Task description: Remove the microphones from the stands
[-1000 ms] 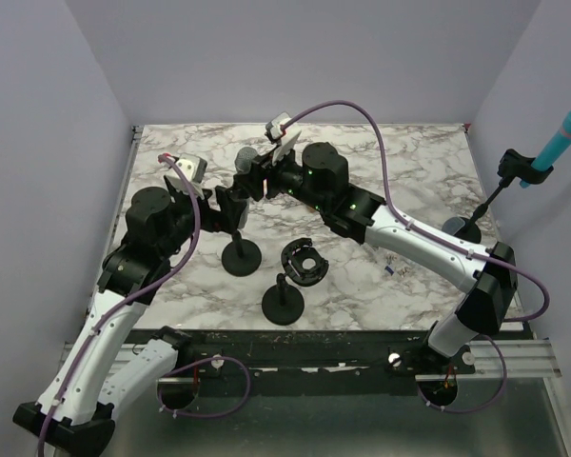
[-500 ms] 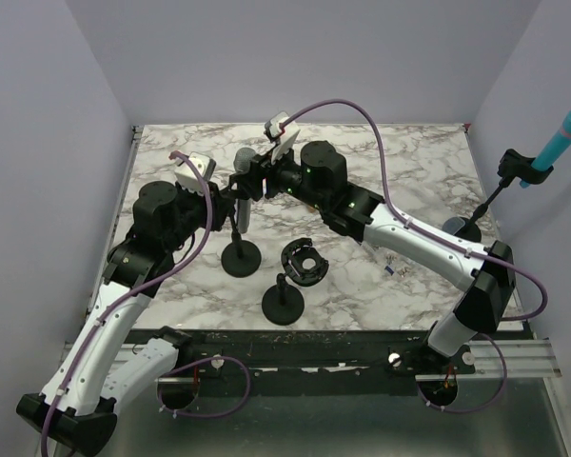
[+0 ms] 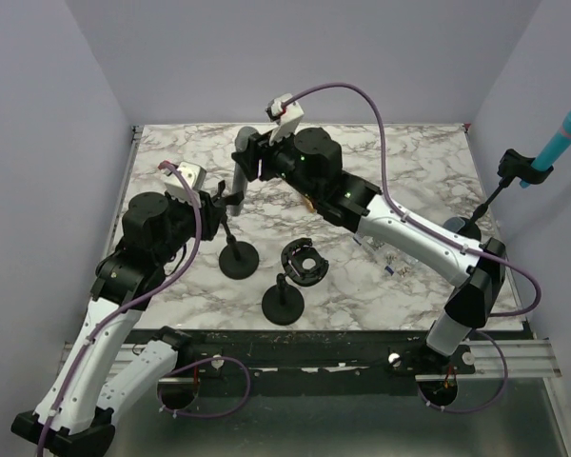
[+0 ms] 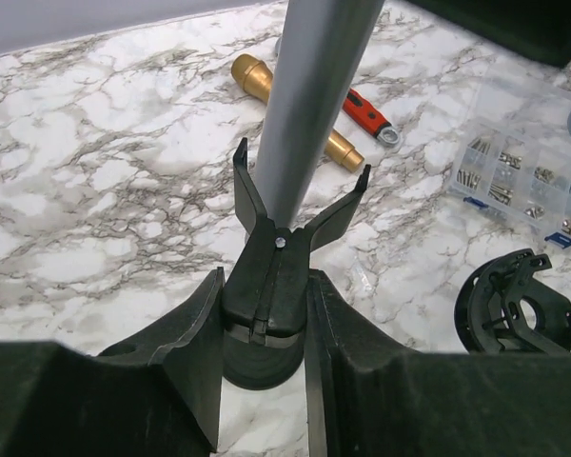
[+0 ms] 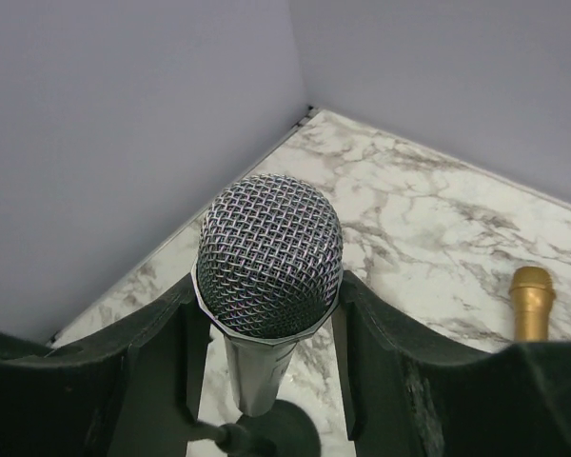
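My right gripper moves down and tilts next to lay the silver microphone (image 5: 266, 252) on the bare marble beside the gold one. It releases it there, as that part is clear.
A silver microphone (image 5: 266, 252) with a mesh head stands nearly upright, and my right gripper (image 5: 266, 286) is shut on it just below the head. In the top view the right gripper (image 3: 250, 158) is above the black stand (image 3: 238, 259). My left gripper (image 4: 264, 281) is shut on the neck of the stand's forked clip (image 4: 300, 233), also seen from above as the left gripper (image 3: 225, 203). The microphone's body (image 4: 314, 95) rises from between the clip's prongs. Whether its lower end still touches the clip I cannot tell.
A gold microphone (image 4: 295, 109), a red-handled tool (image 4: 371, 119) and a clear box of screws (image 4: 514, 176) lie on the marble table (image 3: 409, 171). A black round part (image 3: 303, 262) and a second stand (image 3: 284, 303) sit near the front. A teal microphone (image 3: 563, 138) is clipped on a stand at far right.
The left gripper closed on the stand's clip. The right gripper rose and moved back with the microphone, standing it more upright. The stand base shifted slightly left.
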Robot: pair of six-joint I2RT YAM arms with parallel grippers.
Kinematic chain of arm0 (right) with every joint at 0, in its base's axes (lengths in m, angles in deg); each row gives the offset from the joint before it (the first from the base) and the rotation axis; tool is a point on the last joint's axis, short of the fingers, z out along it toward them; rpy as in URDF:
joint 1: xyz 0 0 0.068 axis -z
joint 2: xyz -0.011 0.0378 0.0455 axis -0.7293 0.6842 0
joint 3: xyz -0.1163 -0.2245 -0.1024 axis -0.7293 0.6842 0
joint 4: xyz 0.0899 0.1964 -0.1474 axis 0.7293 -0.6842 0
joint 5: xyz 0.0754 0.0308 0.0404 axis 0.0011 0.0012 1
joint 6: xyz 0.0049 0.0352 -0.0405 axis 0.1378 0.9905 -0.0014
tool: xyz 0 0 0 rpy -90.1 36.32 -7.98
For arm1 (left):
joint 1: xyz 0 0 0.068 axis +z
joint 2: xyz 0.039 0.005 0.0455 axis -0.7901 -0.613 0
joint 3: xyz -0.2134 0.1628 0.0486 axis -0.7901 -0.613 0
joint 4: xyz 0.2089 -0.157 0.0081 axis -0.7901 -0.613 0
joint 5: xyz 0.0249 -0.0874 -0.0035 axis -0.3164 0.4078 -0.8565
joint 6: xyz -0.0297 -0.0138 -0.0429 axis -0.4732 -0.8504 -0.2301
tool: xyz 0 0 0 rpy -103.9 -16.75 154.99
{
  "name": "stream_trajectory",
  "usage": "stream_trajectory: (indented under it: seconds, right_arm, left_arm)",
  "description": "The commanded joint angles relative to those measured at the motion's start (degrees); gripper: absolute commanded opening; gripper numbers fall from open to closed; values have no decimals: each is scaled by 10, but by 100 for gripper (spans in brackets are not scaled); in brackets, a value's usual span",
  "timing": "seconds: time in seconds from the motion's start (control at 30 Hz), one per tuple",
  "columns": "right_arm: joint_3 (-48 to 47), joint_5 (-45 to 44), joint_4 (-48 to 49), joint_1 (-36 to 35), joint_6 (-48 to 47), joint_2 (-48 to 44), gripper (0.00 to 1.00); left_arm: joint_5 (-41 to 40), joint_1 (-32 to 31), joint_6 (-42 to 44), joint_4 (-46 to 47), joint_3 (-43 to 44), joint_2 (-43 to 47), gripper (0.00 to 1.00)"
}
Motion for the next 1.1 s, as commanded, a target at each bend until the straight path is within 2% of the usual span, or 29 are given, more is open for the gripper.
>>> stream_trajectory:
  seconds: [0.0,0.2,0.57,0.6,0.63,0.67,0.7,0.73,0.8,0.83,0.9,1.07]
  right_arm:
    - [-68,-150,-24,-3,-12,9,1]
    - [-62,-203,-19,-3,-35,-5,1]
    - [43,-180,22,0,-18,-61,1]
    - [47,-178,23,0,-17,-62,1]
    - [49,-176,23,0,-15,-63,1]
    - [52,-173,24,0,-14,-63,1]
    - [55,-171,24,-1,-13,-64,1]
    - [57,-170,24,0,-12,-64,1]
    - [63,-166,25,0,-10,-67,1]
    - [69,-164,27,0,-9,-70,1]
    - [82,-163,31,0,-8,-77,1]
    - [109,-173,31,0,-13,-93,1]
  left_arm:
    - [-12,-2,-2,-48,18,20,0]
    - [-5,-2,-5,-33,1,14,0]
    - [13,-2,-20,-27,-46,20,2]
    - [13,-1,-22,-31,-44,21,15]
    - [15,-2,-23,-33,-42,22,33]
    - [16,-2,-25,-33,-41,24,45]
    - [15,-2,-27,-33,-40,26,56]
    - [14,-2,-29,-33,-37,26,62]
    - [11,-2,-28,-40,-24,22,89]
    - [11,-2,-24,-47,-16,19,96]
    - [13,-2,-21,-56,1,15,99]
    - [19,-2,-20,-78,39,17,99]
